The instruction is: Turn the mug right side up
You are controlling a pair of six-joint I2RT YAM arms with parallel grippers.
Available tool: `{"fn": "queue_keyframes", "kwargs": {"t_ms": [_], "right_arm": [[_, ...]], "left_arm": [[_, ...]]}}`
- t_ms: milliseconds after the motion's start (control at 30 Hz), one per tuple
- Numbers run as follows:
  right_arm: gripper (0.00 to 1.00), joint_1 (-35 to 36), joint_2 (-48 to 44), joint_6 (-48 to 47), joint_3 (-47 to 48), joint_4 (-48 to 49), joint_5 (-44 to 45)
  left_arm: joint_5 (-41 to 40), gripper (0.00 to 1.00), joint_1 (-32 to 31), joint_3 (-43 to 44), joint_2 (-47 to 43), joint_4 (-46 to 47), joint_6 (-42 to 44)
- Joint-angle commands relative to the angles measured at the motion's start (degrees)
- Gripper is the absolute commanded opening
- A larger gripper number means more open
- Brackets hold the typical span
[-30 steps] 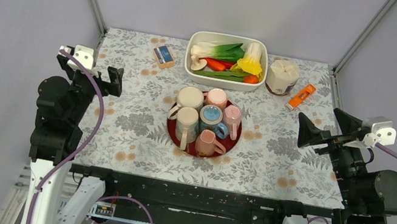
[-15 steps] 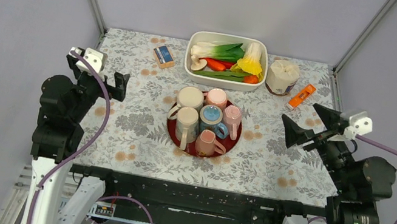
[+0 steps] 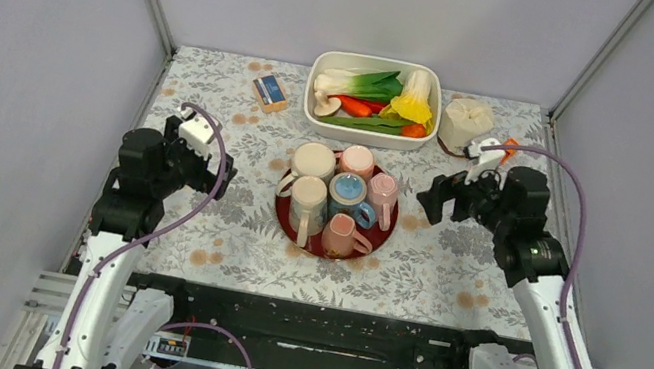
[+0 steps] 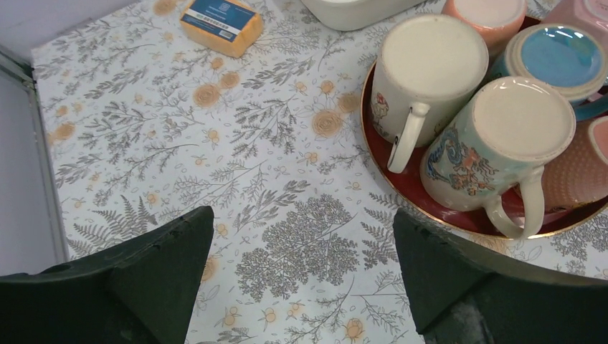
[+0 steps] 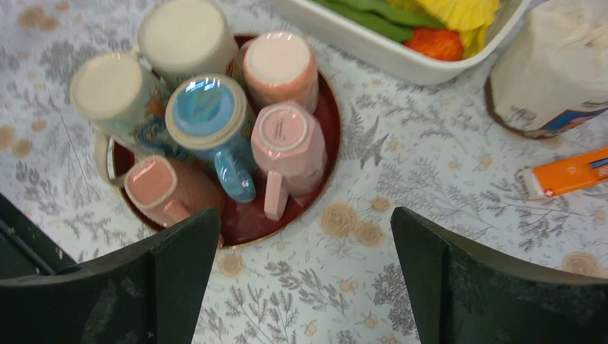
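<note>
My right gripper goes left in the top view and down astride the faceted mug's handle next.
Several mugs stand bottom-up on a round red tray at the table's middle: a cream mug, a pink one, a blue one, a pink faceted one, a teal patterned one and a salmon one. My left gripper is open and empty, left of the tray; its wrist view shows the cream mug and the patterned mug ahead on the right. My right gripper is open and empty, right of the tray, above the tablecloth beside the faceted mug.
A white tub of vegetables stands behind the tray. A yellow and blue box lies at the back left. A paper-wrapped cup and an orange packet sit at the back right, close to my right arm.
Both arms have swung in from the table's sides toward the tray, with the grippers now pointing down over the cloth. The mugs have not moved.
</note>
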Motion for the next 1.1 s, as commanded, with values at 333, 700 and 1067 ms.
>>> {"fn": "queue_keyframes", "kwargs": {"t_ms": [333, 700, 1067], "right_arm": [[0.93, 17.07, 14.76, -4.84, -5.47, 3.74, 19.48], [0.85, 19.49, 22.32, -0.02, -1.16, 4.70, 23.94], [0.79, 19.94, 27.44, 3.00, 0.30, 6.78, 20.82]], "left_arm": [[6.14, 0.99, 0.27, -2.42, -1.64, 2.76, 1.06], [6.23, 0.99, 0.27, -3.35, -1.57, 3.40, 1.33], [5.50, 0.99, 0.27, -3.45, -1.38, 3.73, 1.25]]}}
